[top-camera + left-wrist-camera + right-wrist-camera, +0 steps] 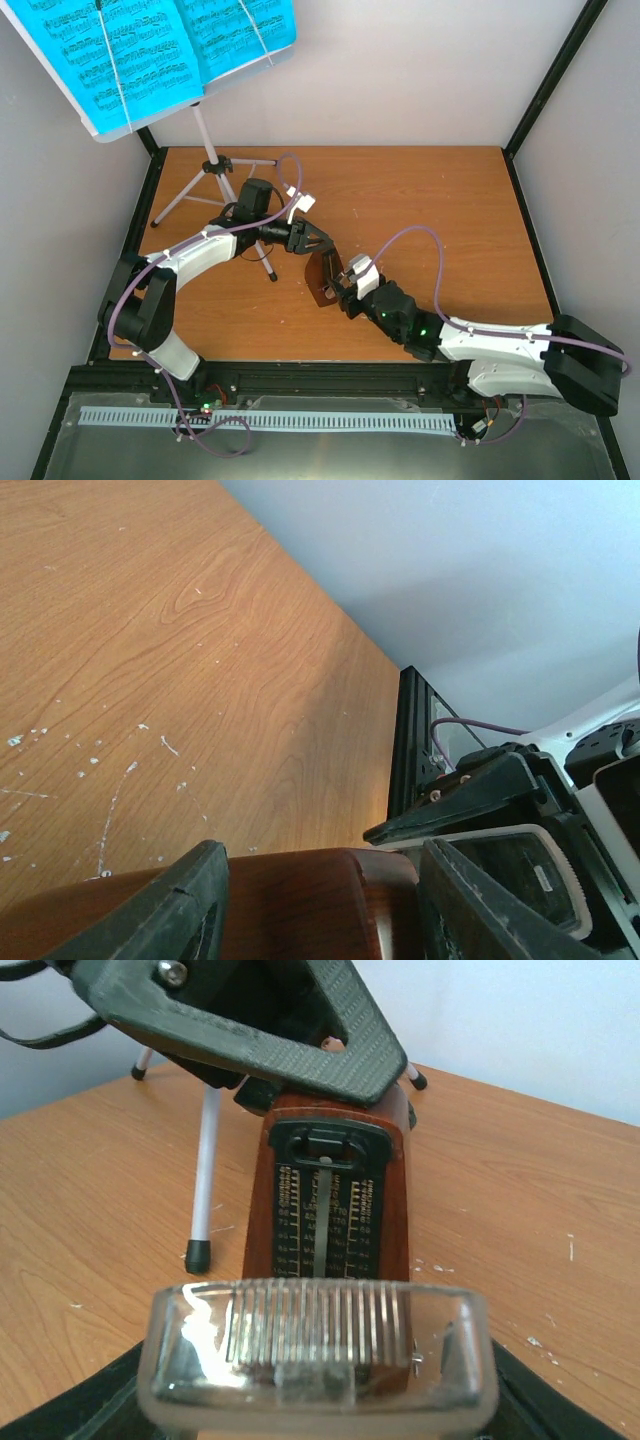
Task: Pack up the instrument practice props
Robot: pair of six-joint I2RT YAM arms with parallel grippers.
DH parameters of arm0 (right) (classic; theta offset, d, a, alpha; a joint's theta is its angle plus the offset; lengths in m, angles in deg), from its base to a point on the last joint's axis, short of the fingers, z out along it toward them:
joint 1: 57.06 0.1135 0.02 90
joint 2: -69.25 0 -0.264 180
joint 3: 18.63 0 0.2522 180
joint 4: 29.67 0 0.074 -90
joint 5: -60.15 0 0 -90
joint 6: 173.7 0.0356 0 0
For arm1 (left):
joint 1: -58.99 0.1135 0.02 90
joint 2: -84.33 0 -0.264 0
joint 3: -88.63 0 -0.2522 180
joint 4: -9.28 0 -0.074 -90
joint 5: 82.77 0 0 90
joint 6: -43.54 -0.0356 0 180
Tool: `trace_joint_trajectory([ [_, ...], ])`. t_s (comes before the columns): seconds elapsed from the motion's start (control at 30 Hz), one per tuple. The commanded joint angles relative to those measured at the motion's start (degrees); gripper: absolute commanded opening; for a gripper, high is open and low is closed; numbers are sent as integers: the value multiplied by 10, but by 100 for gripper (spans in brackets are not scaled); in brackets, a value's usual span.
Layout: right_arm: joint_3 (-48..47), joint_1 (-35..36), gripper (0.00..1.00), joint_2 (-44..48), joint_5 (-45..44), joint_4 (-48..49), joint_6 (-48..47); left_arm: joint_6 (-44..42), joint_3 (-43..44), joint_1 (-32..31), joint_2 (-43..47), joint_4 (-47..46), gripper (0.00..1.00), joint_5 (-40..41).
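I will next move my right gripper to the left in the top view, onto the metronome's scale side (328, 1218), and let go of the clear cover (318, 1360), as that side is bare.
The brown pyramid metronome (322, 276) stands mid-table, its scale face (326, 1215) bare. My left gripper (312, 243) comes in from the left and is shut on its top: in the left wrist view both black fingers (170, 910) flank the brown wood (310, 905). My right gripper (345, 287) holds the clear plastic front cover (318, 1360) just in front of the metronome's base, off the body. The silvery tripod music stand (214, 165) stands at the back left. Its desk carries the cyan sheet-music pages (165, 50).
One tripod leg with a black foot (198, 1253) rests close to the left of the metronome. The table's black frame (530, 110) and grey walls close in the sides. A white perforated strip (260, 420) lies along the near edge by the arm bases.
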Motion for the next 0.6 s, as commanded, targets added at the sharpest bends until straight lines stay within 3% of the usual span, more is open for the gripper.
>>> trace_joint_trajectory([
  [0.0, -10, 11, 42, -23, -57, 51, 26, -21, 9, -7, 1, 26, 53, 16],
  [0.57, -51, 36, 42, -125, -108, 104, 44, -17, 16, -7, 1, 32, 54, 29],
])
